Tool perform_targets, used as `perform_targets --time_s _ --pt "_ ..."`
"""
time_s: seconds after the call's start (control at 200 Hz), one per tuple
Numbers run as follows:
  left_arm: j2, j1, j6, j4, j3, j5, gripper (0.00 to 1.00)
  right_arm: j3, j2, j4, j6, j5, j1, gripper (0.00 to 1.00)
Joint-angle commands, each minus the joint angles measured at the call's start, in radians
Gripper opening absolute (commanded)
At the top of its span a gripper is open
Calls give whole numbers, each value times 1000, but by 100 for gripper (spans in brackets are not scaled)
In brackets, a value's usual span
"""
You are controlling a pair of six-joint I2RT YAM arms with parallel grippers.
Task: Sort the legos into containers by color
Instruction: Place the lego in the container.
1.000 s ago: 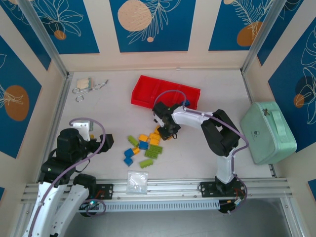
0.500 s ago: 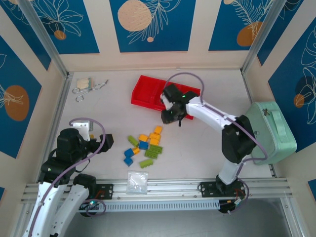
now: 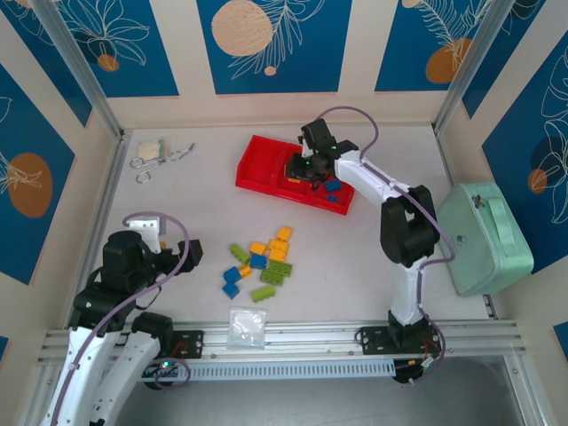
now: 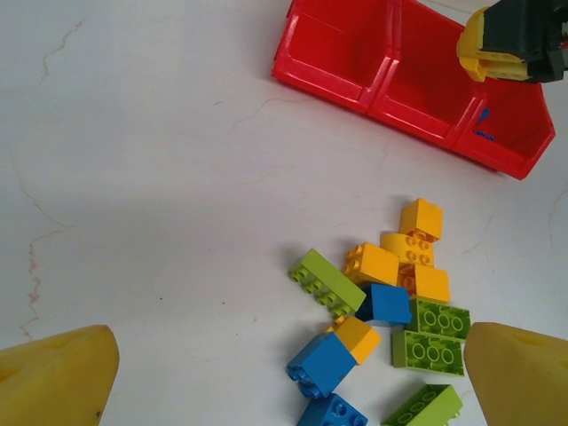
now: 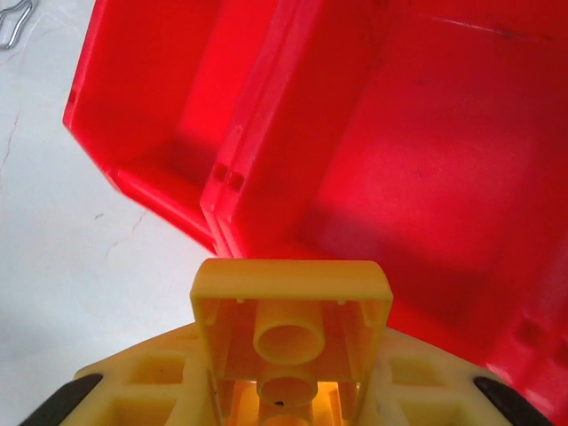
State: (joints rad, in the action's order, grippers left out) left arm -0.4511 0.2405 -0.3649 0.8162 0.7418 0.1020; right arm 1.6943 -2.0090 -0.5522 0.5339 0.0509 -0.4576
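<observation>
My right gripper brings the orange-yellow lego down into the middle section of the red tray next and opens.
My right gripper [image 3: 300, 169] hovers over the middle compartment [image 5: 426, 160] of the red tray [image 3: 259, 165], shut on an orange-yellow lego [image 5: 293, 297] whose hollow underside faces the wrist camera. Blue legos [image 3: 333, 186] lie in the tray's right compartment. The left compartment [image 5: 151, 80] looks bare. The remaining pile of legos [image 3: 263, 262], green, yellow and blue, lies on the table in front of the tray. My left gripper [image 4: 288, 377] hangs open above the table near the pile [image 4: 390, 311], its yellow fingers [image 4: 58, 377] apart and holding nothing.
A mint-green case [image 3: 484, 235] sits at the right edge beside the right arm. A clear plastic bag [image 3: 247, 327] lies near the front rail. Metal scissor-handled tongs and a small cloth piece [image 3: 155, 158] rest at the far left. Walls close in on three sides.
The right gripper rose from the pile with the yellow lego and swung back to the tray, ending over its middle compartment. The left arm has stayed still.
</observation>
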Motion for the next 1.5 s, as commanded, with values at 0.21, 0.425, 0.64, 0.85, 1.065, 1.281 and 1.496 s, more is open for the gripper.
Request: perform_targets --time_s 0.21,0.425,0.64,0.85,1.065,1.281,1.496 --pt "10 2 -5 11 2 -58 99 205 -157 -52 11 9 27 11" --pt "10 2 -5 11 2 -59 99 209 -199 -71 28 56 23 12" --pt "11 2 -5 11 1 -52 99 179 -201 -72 48 137 4 23" --pt "24 3 -3 8 0 -47 100 214 -211 -120 75 177 -16 49" --pt "40 3 1 3 -2 -36 99 266 -182 -204 118 200 -23 63" --pt "44 2 3 -2 -3 -25 99 276 -106 -298 198 289 -3 60" --pt "47 2 4 -2 -3 -25 99 279 -110 -379 277 384 34 58"
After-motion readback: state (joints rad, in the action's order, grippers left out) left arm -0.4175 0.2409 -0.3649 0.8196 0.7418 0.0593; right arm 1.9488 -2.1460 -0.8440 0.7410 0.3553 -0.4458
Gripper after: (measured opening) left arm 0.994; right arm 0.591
